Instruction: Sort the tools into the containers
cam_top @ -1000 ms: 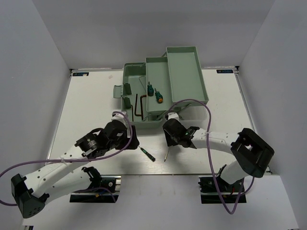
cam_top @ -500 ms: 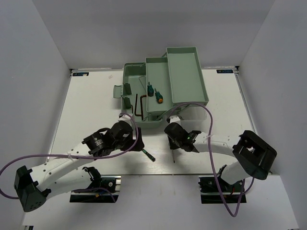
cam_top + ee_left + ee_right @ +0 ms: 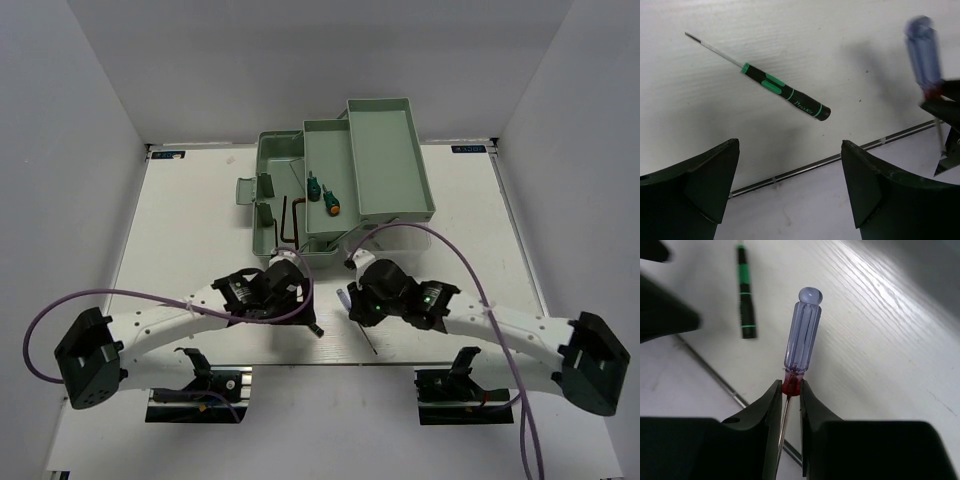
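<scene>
The blue-handled screwdriver goes up and outward in my right gripper next, over the toolbox's raised upper tray (image 3: 390, 158), since that tray is empty and open.
My right gripper (image 3: 792, 386) is shut on the red collar of the blue-handled screwdriver (image 3: 802, 335), which is held off the table with its handle pointing away from the fingers. From above, this gripper (image 3: 352, 304) is in front of the toolbox (image 3: 385, 150), and the shaft (image 3: 371, 346) points toward the near edge. A thin green-handled screwdriver (image 3: 785, 93) lies flat on the table just ahead of my open left gripper (image 3: 790, 145), which holds nothing. Two stubby green screwdrivers (image 3: 322, 195) lie in the fold-out tray. Dark hex keys (image 3: 288, 220) lie in the box's lower compartment.
The table's near edge with its metal rail (image 3: 790, 172) runs right below both grippers. The two grippers work close together, a hand's width apart. The toolbox's raised upper tray (image 3: 390, 160) sits at the back right.
The right gripper has shut on the blue screwdriver and raised it from the table. The left arm has swung right and down over the thin green screwdriver.
</scene>
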Available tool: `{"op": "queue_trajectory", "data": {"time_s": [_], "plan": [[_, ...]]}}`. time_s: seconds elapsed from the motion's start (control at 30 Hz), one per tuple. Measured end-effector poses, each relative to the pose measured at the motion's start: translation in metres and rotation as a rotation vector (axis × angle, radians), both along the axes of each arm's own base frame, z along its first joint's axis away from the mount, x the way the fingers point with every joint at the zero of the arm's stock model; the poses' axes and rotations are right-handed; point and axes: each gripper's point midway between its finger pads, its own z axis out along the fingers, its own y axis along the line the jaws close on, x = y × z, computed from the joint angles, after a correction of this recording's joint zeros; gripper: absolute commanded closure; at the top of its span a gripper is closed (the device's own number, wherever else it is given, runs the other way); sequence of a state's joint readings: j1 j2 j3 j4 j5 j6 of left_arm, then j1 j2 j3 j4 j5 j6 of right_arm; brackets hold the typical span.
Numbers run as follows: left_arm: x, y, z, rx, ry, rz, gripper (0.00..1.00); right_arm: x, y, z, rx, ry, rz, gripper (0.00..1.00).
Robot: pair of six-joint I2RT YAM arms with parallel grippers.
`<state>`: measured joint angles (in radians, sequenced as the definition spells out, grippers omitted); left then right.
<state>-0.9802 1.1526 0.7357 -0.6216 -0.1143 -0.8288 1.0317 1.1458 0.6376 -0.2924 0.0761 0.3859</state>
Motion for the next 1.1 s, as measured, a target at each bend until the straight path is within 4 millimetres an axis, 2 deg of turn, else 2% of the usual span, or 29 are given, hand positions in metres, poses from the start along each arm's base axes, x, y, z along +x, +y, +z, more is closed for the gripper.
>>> {"op": "queue_trajectory", "data": {"time_s": [0.17,0.33,0.4,0.5,0.57,0.67,0.83,0.97,1.03,1.1], "plan": [[-0.007,-0.004,-0.014,0.008,0.08,0.087,0.07,-0.013,0.006,0.043,0.125,-0.108,0.19,1.0],[-0.01,-0.01,-0.024,0.009,0.138,0.162,0.06,-0.026,0.001,0.065,0.159,-0.177,0.334,1.0],[-0.008,-0.014,-0.028,0.016,0.156,0.188,0.06,-0.025,0.002,0.078,0.158,-0.216,0.37,1.0],[-0.003,-0.022,-0.031,0.022,0.172,0.219,0.05,-0.009,0.007,0.113,0.166,-0.332,0.38,1.0],[0.001,-0.028,-0.03,0.018,0.174,0.233,0.05,0.009,0.011,0.141,0.164,-0.418,0.353,1.0],[0.007,-0.037,-0.027,-0.004,0.169,0.253,0.05,0.046,0.017,0.187,0.165,-0.569,0.28,1.0],[0.012,-0.039,-0.029,-0.005,0.175,0.302,0.05,0.111,0.006,0.231,0.064,-0.733,0.117,1.0],[0.011,-0.035,-0.032,0.012,0.186,0.335,0.05,0.182,-0.01,0.255,-0.024,-0.759,-0.055,1.0],[0.011,-0.033,-0.034,0.022,0.19,0.348,0.05,0.214,-0.021,0.257,-0.066,-0.736,-0.125,1.0],[0.011,-0.032,-0.038,0.037,0.196,0.358,0.05,0.247,-0.033,0.251,-0.111,-0.684,-0.182,1.0]]}}
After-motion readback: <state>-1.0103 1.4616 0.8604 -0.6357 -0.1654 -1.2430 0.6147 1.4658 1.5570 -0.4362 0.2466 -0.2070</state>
